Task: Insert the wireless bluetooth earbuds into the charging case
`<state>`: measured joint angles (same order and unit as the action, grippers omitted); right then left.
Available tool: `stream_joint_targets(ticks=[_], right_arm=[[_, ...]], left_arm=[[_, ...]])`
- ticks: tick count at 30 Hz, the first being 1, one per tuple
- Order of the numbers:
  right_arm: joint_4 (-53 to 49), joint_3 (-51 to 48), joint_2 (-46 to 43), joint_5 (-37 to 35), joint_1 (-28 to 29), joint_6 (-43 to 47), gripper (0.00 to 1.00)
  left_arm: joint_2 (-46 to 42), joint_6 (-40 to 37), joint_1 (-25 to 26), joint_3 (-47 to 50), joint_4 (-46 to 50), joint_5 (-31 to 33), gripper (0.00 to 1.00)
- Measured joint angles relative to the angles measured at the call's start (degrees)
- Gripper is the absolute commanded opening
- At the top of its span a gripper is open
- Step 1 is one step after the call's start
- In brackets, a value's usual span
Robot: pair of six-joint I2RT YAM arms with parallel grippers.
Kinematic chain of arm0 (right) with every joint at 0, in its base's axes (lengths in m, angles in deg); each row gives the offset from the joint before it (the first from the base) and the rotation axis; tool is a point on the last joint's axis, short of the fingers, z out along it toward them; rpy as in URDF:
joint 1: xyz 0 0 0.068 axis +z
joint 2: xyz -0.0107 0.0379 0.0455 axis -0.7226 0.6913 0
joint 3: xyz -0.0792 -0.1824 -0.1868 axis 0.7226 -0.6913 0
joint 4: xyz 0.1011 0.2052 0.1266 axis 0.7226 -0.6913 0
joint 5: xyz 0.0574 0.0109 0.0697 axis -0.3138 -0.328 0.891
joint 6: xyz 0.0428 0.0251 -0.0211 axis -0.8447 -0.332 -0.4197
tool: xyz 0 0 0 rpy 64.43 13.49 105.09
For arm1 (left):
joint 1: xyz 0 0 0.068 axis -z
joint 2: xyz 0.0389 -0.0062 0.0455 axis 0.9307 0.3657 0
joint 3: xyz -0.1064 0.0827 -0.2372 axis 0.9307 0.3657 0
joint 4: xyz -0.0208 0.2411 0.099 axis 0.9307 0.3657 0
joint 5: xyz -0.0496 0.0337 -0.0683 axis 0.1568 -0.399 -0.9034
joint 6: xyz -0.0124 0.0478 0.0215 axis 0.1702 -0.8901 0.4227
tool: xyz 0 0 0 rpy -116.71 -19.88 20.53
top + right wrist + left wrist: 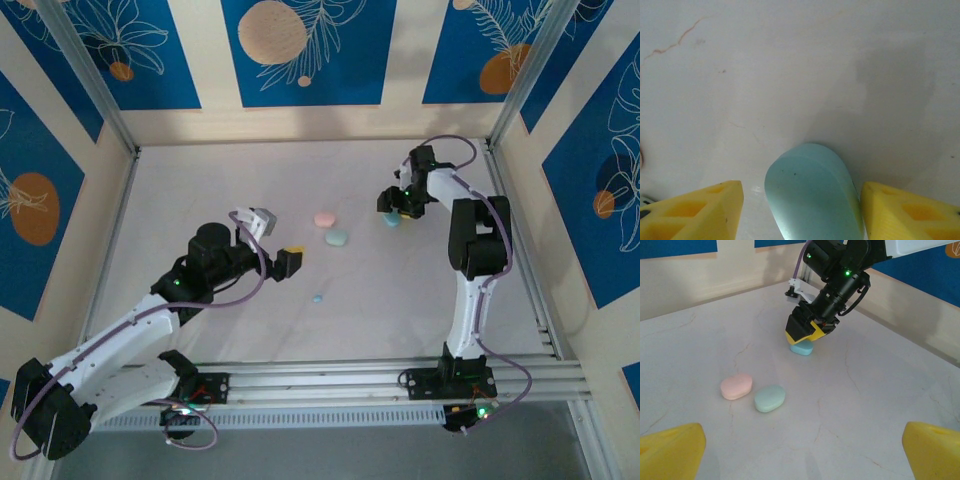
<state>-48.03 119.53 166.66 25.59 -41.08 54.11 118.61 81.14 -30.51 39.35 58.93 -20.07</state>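
Note:
I should lower my right gripper a little next, and then close it on the light blue case (392, 220) between its open fingers.
Three closed charging cases lie on the white table: a pink case (324, 218) (736, 386), a mint case (336, 238) (769, 398) and a light blue case (392, 220) (801, 348) (812, 192). My right gripper (396, 207) (807, 334) (802, 215) is lowered over the light blue case, open; one finger (910, 212) is at the case's edge and the other (695, 212) stands off it. My left gripper (292, 258) (800, 455) hovers open and empty, near the pink and mint cases. One tiny light blue earbud (317, 298) lies alone; the other earbuds are hidden.
Walls with blue panels (300, 50) and metal frame posts (95, 95) enclose the table. The right arm's black elbow (478, 240) rises near the right wall. Rails (380, 375) run along the near edge. Bare tabletop (200, 180) spreads to the left.

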Motion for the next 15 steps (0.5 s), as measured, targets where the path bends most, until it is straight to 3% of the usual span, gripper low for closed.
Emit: stream_joint_targets(ticks=[8,15], right_arm=[[-0.9,-0.7,0.0,-9.3,4.9,1.9,0.59],[-1.0,-0.7,0.3,-13.6,5.7,2.6,0.50]], left_arm=[[0.7,0.0,0.0,0.0,0.0,0.0,1.00],[0.7,0.0,0.0,0.0,0.0,0.0,1.00]])
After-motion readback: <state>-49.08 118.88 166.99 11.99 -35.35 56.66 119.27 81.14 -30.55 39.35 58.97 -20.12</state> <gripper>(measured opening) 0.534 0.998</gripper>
